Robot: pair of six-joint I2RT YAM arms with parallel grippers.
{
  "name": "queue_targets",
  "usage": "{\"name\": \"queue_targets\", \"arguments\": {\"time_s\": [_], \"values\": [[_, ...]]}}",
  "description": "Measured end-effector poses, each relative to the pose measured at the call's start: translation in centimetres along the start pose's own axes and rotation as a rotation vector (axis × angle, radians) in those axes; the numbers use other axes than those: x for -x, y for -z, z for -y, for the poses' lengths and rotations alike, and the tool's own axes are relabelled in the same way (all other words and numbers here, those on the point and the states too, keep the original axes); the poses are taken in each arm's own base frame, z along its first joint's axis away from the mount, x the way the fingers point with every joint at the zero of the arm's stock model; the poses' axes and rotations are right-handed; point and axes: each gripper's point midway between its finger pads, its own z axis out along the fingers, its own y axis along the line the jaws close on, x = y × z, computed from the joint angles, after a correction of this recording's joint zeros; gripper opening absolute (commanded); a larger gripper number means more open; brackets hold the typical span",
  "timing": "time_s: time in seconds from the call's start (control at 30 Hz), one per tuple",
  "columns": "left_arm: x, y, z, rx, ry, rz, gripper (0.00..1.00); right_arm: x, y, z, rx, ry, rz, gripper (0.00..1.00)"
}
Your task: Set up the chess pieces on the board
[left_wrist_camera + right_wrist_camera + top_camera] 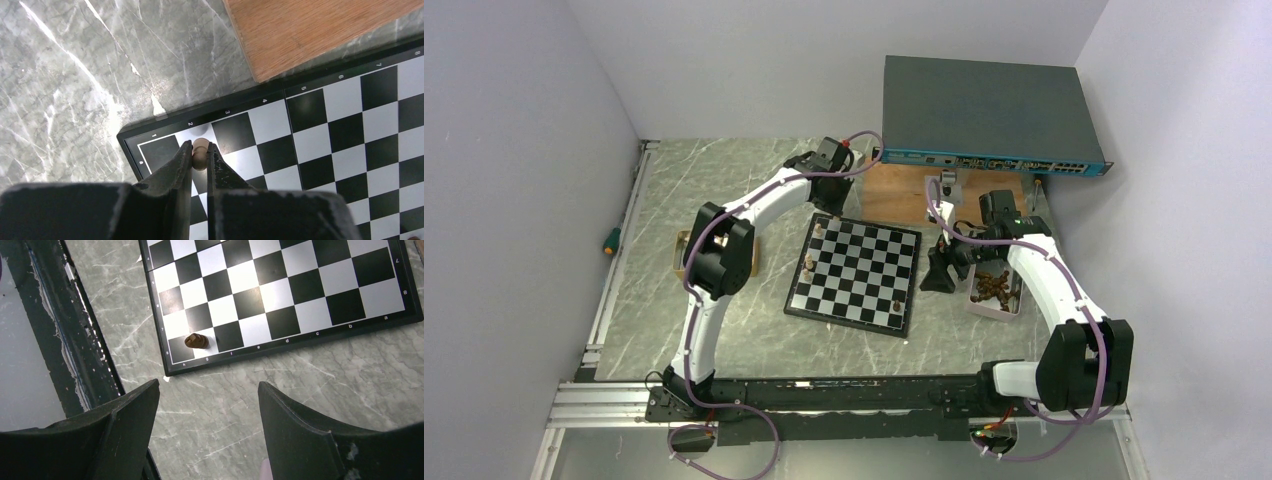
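The light tan chess piece needs to come down next onto the white edge square (834, 222) beside the dark corner square, and my left gripper needs to bring it there.
The board (854, 275) lies flat in the middle of the table. My left gripper (199, 146) is shut on a light tan chess piece (200, 154) at the board's far left corner (145, 145), over the second square along the edge. Whether the piece touches the board I cannot tell. Three other light pieces (810, 264) stand along the left edge, and a dark piece (897, 303) near the front right corner. My right gripper (208, 385) hangs open and empty over the marble just right of the board (280, 290), with that dark piece (196, 341) ahead of it.
A tray (1011, 305) of dark pieces sits right of the board, under the right arm. A brown wooden plank (904, 190) and a grey network switch (984, 110) lie behind the board. A second tray (678, 250) shows behind the left arm. A screwdriver (610, 240) lies at the table's left rail.
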Motion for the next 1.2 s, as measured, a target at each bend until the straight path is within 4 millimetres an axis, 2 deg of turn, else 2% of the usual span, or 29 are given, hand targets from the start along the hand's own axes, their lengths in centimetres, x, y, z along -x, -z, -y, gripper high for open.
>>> {"name": "queue_targets", "arguments": {"time_s": [0.27, 1.2], "values": [[-1.0, -1.1, -0.2, 0.003, 0.001, -0.03, 0.0, 0.0, 0.0, 0.0, -0.001, -0.001, 0.0, 0.75], [-1.6, -1.5, -0.5, 0.015, -0.013, -0.046, 0.05, 0.0, 0.1, 0.1, -0.004, -0.004, 0.001, 0.75]]}}
